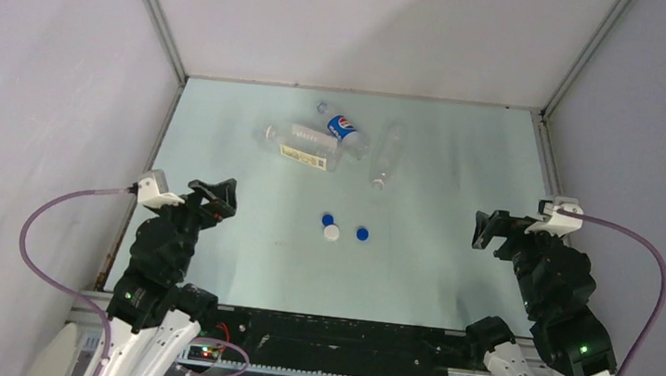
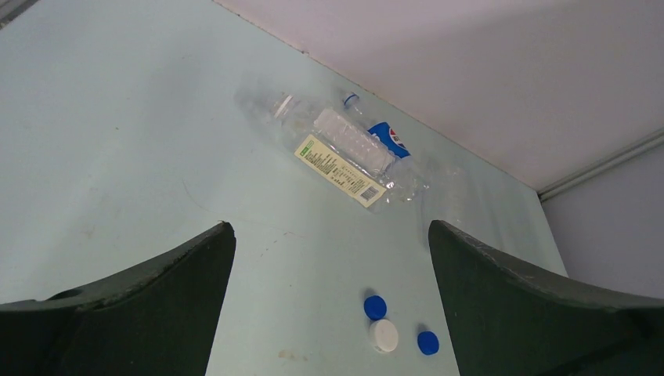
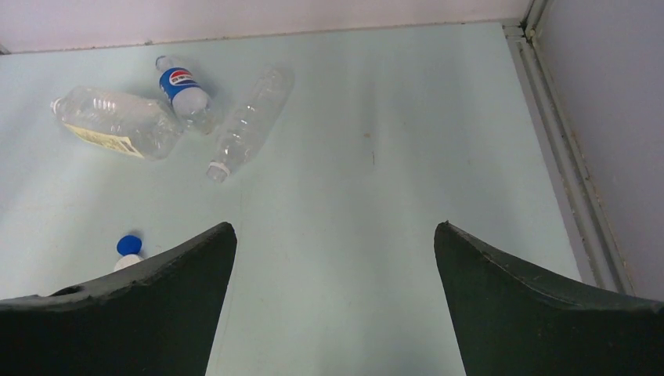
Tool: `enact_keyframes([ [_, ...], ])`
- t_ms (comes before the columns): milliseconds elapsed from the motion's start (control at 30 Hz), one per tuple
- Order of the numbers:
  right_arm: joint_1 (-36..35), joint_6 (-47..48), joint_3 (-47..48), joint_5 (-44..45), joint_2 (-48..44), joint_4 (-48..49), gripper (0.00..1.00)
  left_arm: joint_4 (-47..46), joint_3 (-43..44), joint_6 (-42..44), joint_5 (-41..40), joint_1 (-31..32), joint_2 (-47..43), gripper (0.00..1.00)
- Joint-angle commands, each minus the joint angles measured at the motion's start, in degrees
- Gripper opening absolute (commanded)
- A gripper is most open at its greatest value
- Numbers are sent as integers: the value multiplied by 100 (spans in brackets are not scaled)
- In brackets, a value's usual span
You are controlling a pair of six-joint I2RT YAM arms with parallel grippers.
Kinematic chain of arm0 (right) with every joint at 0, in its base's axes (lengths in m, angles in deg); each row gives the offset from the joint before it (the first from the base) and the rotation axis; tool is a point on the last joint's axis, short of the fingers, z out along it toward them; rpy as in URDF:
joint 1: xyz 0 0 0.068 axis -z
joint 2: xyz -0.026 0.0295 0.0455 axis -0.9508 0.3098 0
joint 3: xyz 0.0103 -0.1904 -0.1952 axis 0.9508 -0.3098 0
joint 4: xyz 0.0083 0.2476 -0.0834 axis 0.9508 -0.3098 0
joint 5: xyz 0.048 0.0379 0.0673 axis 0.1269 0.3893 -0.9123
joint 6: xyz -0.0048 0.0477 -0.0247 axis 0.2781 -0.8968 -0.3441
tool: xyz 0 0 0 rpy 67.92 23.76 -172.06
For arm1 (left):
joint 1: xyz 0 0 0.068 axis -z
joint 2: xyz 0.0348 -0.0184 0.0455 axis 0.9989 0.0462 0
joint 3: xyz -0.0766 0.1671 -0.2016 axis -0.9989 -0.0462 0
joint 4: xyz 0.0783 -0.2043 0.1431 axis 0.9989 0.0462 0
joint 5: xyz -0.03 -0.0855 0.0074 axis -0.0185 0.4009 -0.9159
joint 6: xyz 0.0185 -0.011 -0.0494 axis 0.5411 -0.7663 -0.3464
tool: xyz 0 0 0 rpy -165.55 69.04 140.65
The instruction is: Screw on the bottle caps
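The labelled bottle's neck (image 1: 268,133) (image 2: 283,106) is outward of my left gripper and below it, and sticks out clear of the Pepsi bottle, so my left gripper will move outward and down onto it next.
Three clear bottles lie on their sides at the back of the table: one with a white and yellow label (image 1: 301,146), the Pepsi bottle (image 1: 343,131) behind it, and a plain one (image 1: 387,155) to the right. Three loose caps sit mid-table: a blue cap (image 1: 328,218), a white cap (image 1: 332,233) touching it, and another blue cap (image 1: 362,233) apart. My left gripper (image 1: 219,198) stands open at the left, above the table, nothing between its fingers. My right gripper (image 1: 487,229) stands open at the right, also holding nothing.
Grey walls enclose the pale table (image 1: 432,273) on three sides, with a metal rail (image 3: 560,149) along the right edge. The arm bases and purple cables sit at the near edge.
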Motion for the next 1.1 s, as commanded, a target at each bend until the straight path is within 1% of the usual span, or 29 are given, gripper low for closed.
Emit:
enact_keyframes([
  [0,-15,82,-54,-151,101,271,99,-541,-48,-325,-233,23,347,100],
  [167,-13,-108,-80,-388,370,255,99,-1038,-193,-635,-222,22,740,100],
  [400,-7,-301,-80,-836,972,400,99,-1835,-71,-926,-147,-33,2059,100],
  [467,-3,-349,-118,-1058,1130,527,99,-2312,-45,-1020,33,-178,2555,100],
  [500,-5,-366,-147,-1119,1177,580,99,-2736,-34,-1102,216,-329,2924,100],
  [533,-2,-381,-162,-1248,1262,666,99,-2938,-18,-1167,403,-413,3128,100],
  [567,-4,-390,-184,-1311,1300,707,99,-3288,27,-1299,496,-599,3534,100],
  [600,-2,-409,-194,-1434,1374,781,99,-3690,87,-1353,719,-688,3740,99],
  [633,0,-417,-212,-1492,1413,859,99,-3898,126,-1447,807,-863,4148,99],
  [667,6,-429,-221,-1614,1486,891,99,-4284,208,-1493,951,-944,4346,97],
  [700,4,-431,-241,-1669,1551,957,99,-4463,253,-1583,985,-1050,4748,96],
  [733,7,-439,-252,-1768,1589,980,99,-4830,350,-1669,1032,-1099,4932,95],
  [800,3,-448,-256,-1838,1689,1050,99,-5254,563,-1746,1080,-1241,5747,95],
  [900,12,-443,-256,-2048,1830,1158,99,-5579,966,-1897,1156,-1357,6599,95],
  [933,11,-442,-256,-2053,1843,1173,100,-5696,1194,-2004,1277,-1410,7014,95],
  [967,11,-440,-256,-2046,1875,1210,99,-5764,1313,-2062,1431,-1433,7234,94],
  [1067,17,-408,-273,-2020,1950,1300,99,-5945,1783,-2391,1590,-1509,8185,94],
])
